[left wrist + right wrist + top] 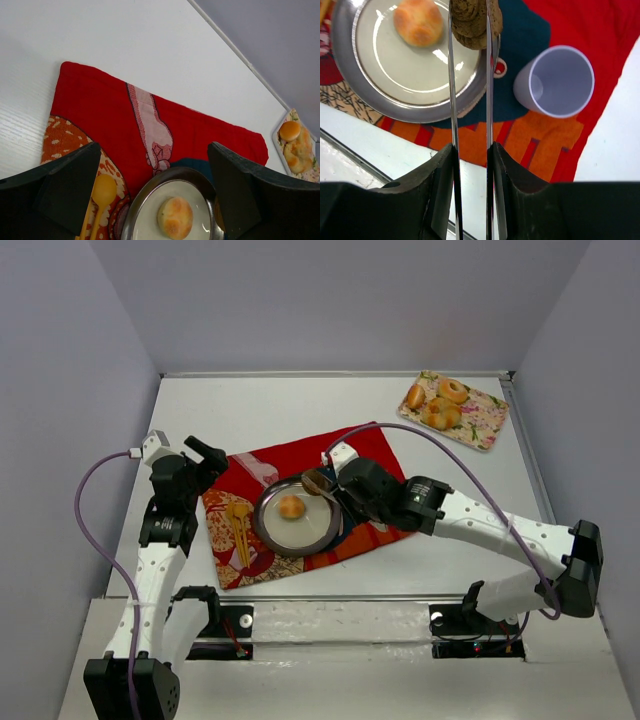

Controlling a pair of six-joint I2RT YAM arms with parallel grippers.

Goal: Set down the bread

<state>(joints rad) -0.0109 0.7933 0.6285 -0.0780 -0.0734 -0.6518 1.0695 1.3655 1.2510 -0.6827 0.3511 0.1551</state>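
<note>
The right gripper draws back and down over the plate's bare part beside the bun next to open the tongs (452,75) and release the bread, as the bread still hangs by the plate's rim.
A round golden bun (291,507) lies on a metal plate (270,537) on a red patterned cloth (300,455). My right gripper (352,485) is shut on metal tongs (452,75), and the tongs pinch a brown piece of bread (472,22) just above the plate's far right rim (350,70). The bun (418,22) lies to the left of the tongs' tip. My left gripper (205,462) is open and empty above the cloth's left side. In its own view the left gripper (154,170) looks down on the bun (175,217) and the plate's rim (145,200).
A flowered tray (488,418) with several more breads stands at the back right. A yellow spoon (240,525) lies on the cloth left of the plate. A light purple cup (555,82) stands on the cloth right of the plate, under my right arm.
</note>
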